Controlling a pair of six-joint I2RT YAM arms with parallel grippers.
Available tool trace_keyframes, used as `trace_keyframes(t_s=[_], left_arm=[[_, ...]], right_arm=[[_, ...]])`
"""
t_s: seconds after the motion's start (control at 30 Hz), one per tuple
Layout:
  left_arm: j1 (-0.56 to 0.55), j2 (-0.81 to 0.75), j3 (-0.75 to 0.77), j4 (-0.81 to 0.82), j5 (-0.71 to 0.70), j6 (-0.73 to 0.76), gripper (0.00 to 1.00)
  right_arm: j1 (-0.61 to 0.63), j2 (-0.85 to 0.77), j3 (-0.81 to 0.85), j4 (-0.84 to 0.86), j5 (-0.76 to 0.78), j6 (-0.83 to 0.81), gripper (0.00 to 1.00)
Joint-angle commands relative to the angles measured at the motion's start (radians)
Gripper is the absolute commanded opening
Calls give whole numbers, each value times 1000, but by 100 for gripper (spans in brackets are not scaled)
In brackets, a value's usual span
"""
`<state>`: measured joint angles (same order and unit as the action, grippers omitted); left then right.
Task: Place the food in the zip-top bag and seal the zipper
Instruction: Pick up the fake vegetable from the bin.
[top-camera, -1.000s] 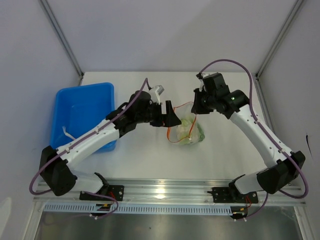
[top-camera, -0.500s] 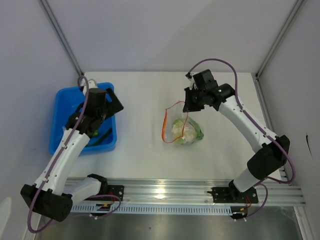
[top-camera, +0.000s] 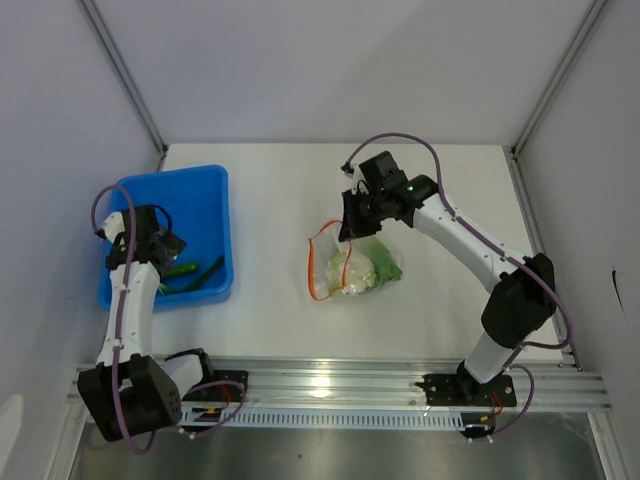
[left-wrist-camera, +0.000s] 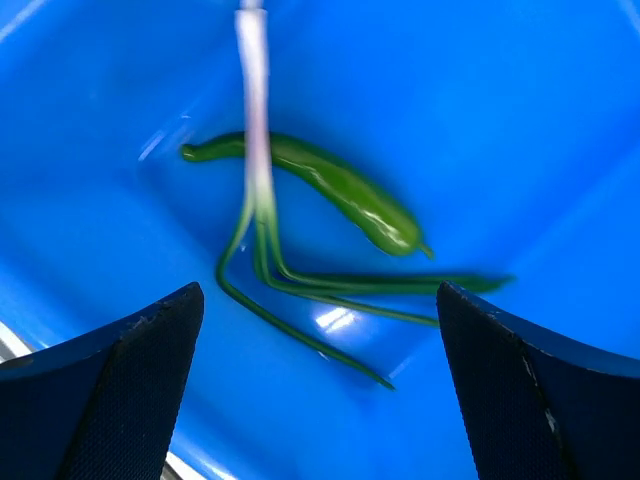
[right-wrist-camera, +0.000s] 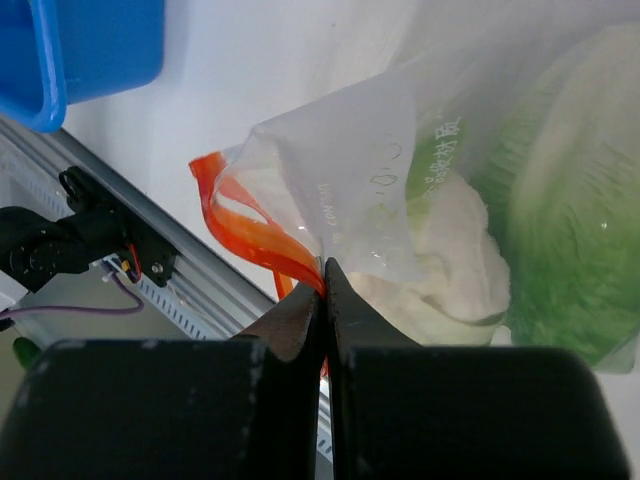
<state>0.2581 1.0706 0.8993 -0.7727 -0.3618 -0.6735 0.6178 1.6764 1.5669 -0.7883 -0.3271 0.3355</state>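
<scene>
The part of the stalk where white turns green (left-wrist-camera: 262, 187) is below the open fingers of my left gripper, so I should lower that gripper into the blue bin and onto that part.
The clear zip-top bag (top-camera: 355, 270) lies mid-table with pale white-and-green leafy food (right-wrist-camera: 520, 200) inside it. Its orange-red zipper (top-camera: 315, 265) hangs open in a loop at the left. My right gripper (top-camera: 347, 228) is shut on the zipper strip (right-wrist-camera: 255, 235) at the bag's mouth (right-wrist-camera: 340, 190). My left gripper (top-camera: 160, 245) is open above the blue bin (top-camera: 205, 195). In the left wrist view a green pepper (left-wrist-camera: 340, 188) and a thin green stalk with a white end (left-wrist-camera: 265, 230) lie on the bin floor, just ahead of my open left gripper (left-wrist-camera: 320, 345).
The blue bin stands at the table's left side. A metal rail (top-camera: 330, 380) runs along the near edge. White walls and slanted frame posts (top-camera: 125, 75) enclose the table.
My left arm swung from the bag back to the bin and now hovers low over the green food. My right gripper moved left and nearer, dragging the bag's mouth along.
</scene>
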Motion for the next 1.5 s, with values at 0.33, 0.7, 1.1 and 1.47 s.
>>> trace_keyframes(t_s=[0.33,0.7,1.1,1.47], left_arm=[[142,385,119,-34,52,-75,99],[199,463,72,56,83,-77,99],[225,494,49,110,60,-80,78],[221,485,98,131,60,-60,15]], right_arm=[[-87,36,-39,47,-96,-1,0],[-90,2,-41,44,-90,5,0],[-119,-7,-38,50,-72,7,0],[-136,14,-28,54,-93,13,0]])
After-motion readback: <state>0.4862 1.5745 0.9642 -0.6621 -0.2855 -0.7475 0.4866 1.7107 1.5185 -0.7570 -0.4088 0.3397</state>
